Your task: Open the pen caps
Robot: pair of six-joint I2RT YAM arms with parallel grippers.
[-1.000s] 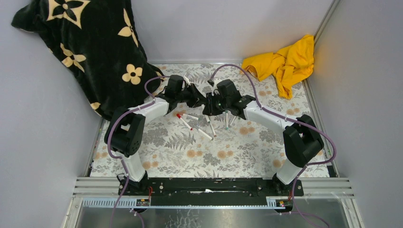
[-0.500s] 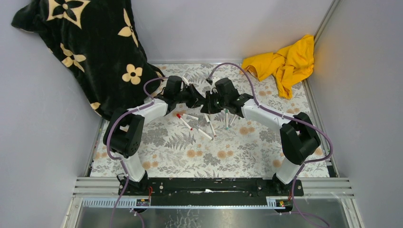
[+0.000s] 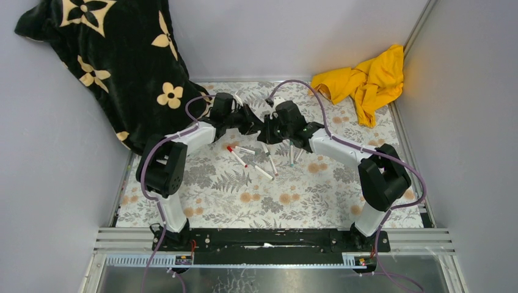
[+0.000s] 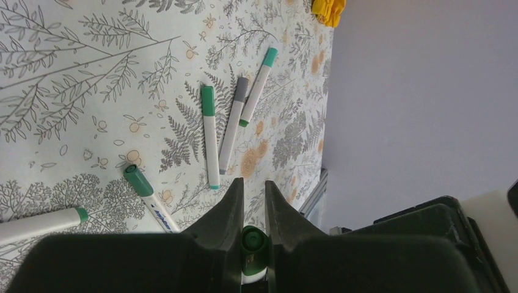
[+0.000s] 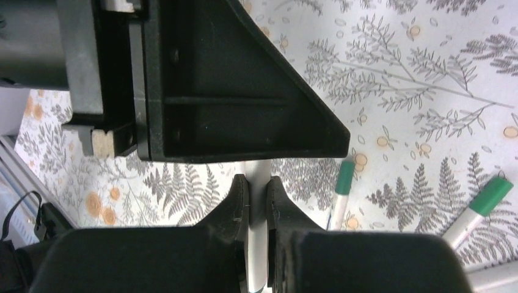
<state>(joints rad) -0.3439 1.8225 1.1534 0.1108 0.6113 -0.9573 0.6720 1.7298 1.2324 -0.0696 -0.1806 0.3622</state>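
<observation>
My left gripper should pull the cap off the held barrel (image 5: 259, 201), go to the mat by the blanket, left and slightly up in the top view, lower and let go.
Above the mat's far middle, my left gripper (image 3: 252, 121) and right gripper (image 3: 269, 129) meet tip to tip. In the left wrist view my left gripper (image 4: 253, 183) is shut on the dark green pen cap (image 4: 254, 240), with white barrel showing behind it. In the right wrist view my right gripper (image 5: 258, 178) is shut on the white pen barrel (image 5: 259, 201), which runs up to the left gripper's black body (image 5: 214, 79). On the mat lie a red-capped pen (image 3: 235, 154) and several green-capped pens (image 4: 209, 134) (image 5: 344, 183).
A yellow cloth (image 3: 366, 76) lies at the far right corner. A black flowered blanket (image 3: 116, 67) covers the far left. The loose pens lie just in front of both grippers, on the floral mat (image 3: 244, 195).
Both grippers, still joined on the pen, have shifted slightly left and toward the far side. The pens on the mat have not moved.
</observation>
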